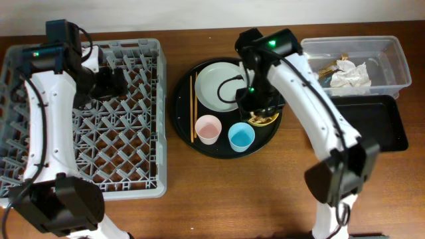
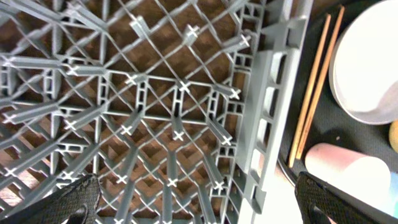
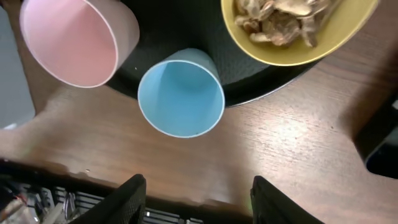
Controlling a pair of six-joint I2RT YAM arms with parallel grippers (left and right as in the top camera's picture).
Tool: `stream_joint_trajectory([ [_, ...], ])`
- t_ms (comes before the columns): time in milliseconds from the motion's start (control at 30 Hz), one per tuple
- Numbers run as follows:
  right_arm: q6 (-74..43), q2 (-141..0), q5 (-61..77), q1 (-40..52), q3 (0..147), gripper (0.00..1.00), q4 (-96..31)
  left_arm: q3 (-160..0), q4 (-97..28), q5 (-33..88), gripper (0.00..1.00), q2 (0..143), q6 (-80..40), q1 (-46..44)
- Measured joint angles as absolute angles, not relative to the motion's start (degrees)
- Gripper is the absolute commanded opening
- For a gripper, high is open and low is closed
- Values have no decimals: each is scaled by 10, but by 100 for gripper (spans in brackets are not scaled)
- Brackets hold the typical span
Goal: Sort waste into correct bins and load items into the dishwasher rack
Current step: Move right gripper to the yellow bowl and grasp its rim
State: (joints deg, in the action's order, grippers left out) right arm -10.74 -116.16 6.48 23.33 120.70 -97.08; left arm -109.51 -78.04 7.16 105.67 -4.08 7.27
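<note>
My right gripper should first shift toward the black rectangular tray, then lower to the bowl's rim facing it, as food scraps lie in the yellow bowl (image 1: 264, 120).
My right gripper (image 1: 259, 109) hangs over the round black tray (image 1: 182, 126), right by the yellow bowl (image 1: 264, 120). In the right wrist view the right gripper (image 3: 199, 186) is open and holds nothing. Beyond it are the bowl (image 3: 298, 37) with tan food scraps (image 3: 280, 18), the light blue cup (image 3: 180, 90) and the pink cup (image 3: 71, 40). The white plate (image 1: 216, 86) and chopsticks (image 1: 192, 109) lie on the same tray. My left gripper (image 2: 199, 199) is wide open above the dishwasher rack (image 2: 267, 93) near its right wall.
A clear tub (image 1: 392, 60) at the back right holds a crumpled white napkin (image 1: 348, 74) and a gold-brown wrapper (image 1: 327, 68). A shallow black rectangular tray (image 1: 372, 123) lies just in front of it. The rack (image 1: 159, 119) fills the left of the table.
</note>
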Motion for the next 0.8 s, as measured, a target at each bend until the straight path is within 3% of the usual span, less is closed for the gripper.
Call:
stream_joint_trajectory([
  [33, -110, -1137, 62, 233, 1206, 73, -971, -1095, -784, 71, 99, 1057, -41, 63],
  [67, -114, -1099, 55, 233, 1204, 74, -970, -1095, -787, 72, 100, 1057, -41, 54],
  [200, -119, -959, 39, 223, 1155, 73, -970, -1095, -794, 72, 99, 1057, -41, -7],
  [333, -121, -961, 50, 175, 1027, 72, -897, -1094, -792, 72, 99, 1057, -39, -93],
  [600, -170, -1007, 55, 107, 846, 50, -597, -1063, -735, 64, 99, 1065, -39, -162],
  [667, -187, -1041, 50, 102, 841, 43, -568, -1062, -732, 46, 100, 1080, -39, -161],
  [800, -221, -1095, 32, 102, 841, 39, -547, -1058, -728, -28, 99, 1094, -45, -159],
])
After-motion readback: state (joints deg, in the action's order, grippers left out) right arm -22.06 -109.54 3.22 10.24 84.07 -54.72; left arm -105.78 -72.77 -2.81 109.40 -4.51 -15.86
